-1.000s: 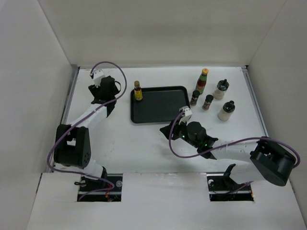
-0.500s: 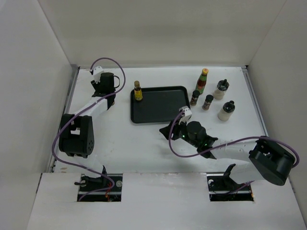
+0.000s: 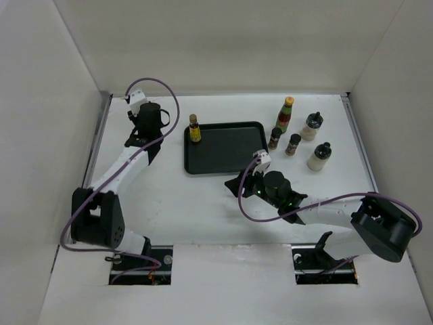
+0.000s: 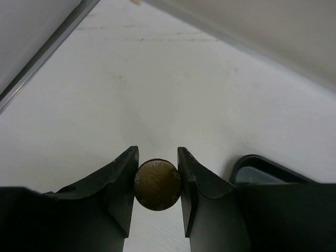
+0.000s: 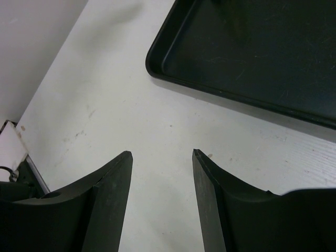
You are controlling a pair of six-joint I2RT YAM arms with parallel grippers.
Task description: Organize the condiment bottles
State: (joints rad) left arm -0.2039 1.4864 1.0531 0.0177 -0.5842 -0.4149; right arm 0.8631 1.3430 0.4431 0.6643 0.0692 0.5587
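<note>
I will move my left gripper over the tray's bare bottom, which lies beside the yellow-amber bottle, to the right of my left gripper in the top view. Then I will lower it and release the bottle with the brown-gold cap.
In the left wrist view my left gripper [image 4: 157, 157] is shut on the round brown-gold cap of a bottle [image 4: 157, 185], seen from straight above. In the top view that gripper [image 3: 149, 116] is at the far left of the table and hides its bottle. A yellow-amber bottle [image 3: 195, 128] stands at the far left corner of the black tray [image 3: 230, 162]. A taller red bottle [image 3: 287, 113], two dark jars [image 3: 275, 138] [image 3: 293, 144] and two whitish black-capped bottles [image 3: 311, 126] [image 3: 319, 156] stand right of the tray. My right gripper [image 3: 235, 185] [image 5: 161, 155] is open and empty, just in front of the tray.
The tray's inside is bare apart from the one bottle; its corner also shows in the left wrist view [image 4: 262, 161] and the right wrist view [image 5: 157, 65]. White walls close in the table at the left, back and right. A metal rail [image 4: 47, 52] runs along the left edge.
My left arm has risen a little and its gripper has closed. The right arm and the standing bottles have not moved.
</note>
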